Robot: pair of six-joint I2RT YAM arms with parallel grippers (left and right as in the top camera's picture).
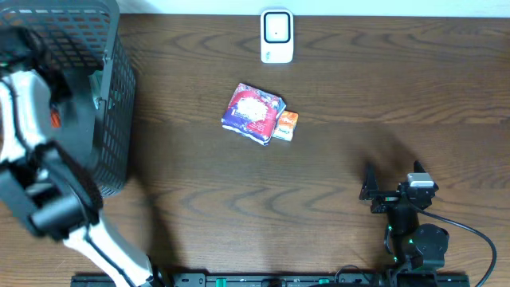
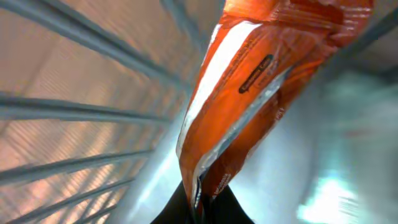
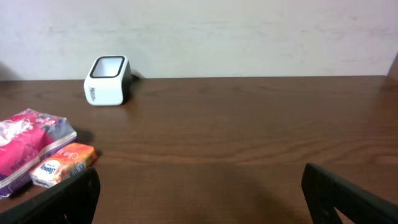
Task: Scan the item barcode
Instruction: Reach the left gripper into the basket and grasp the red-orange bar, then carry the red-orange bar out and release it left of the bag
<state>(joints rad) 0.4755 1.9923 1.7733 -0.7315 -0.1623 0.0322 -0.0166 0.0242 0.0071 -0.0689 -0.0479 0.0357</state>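
Next, my left gripper lifts over the basket's side, then moves down to open wood [image 1: 180,124] between the basket and the pink and purple packet.
An orange foil packet [image 2: 249,93] fills the left wrist view, hanging inside the black wire basket [image 1: 111,96]. My left gripper [image 2: 202,205] is shut on the packet's lower edge, with foil pinched between the dark fingers. In the overhead view the left arm [image 1: 32,119] reaches into the basket and hides the grip. The white barcode scanner [image 1: 276,36] stands at the table's far edge, also visible as the scanner [image 3: 107,79]. My right gripper [image 1: 393,177] rests at the near right, open and empty, its fingers [image 3: 74,196] wide apart over bare wood.
A pink and purple packet [image 1: 253,113] lies mid-table with a small orange pack [image 1: 285,126] against its right side. Both appear at the left of the right wrist view, the packet [image 3: 28,146] behind the pack [image 3: 63,163]. Basket wires [image 2: 74,37] close around the left gripper.
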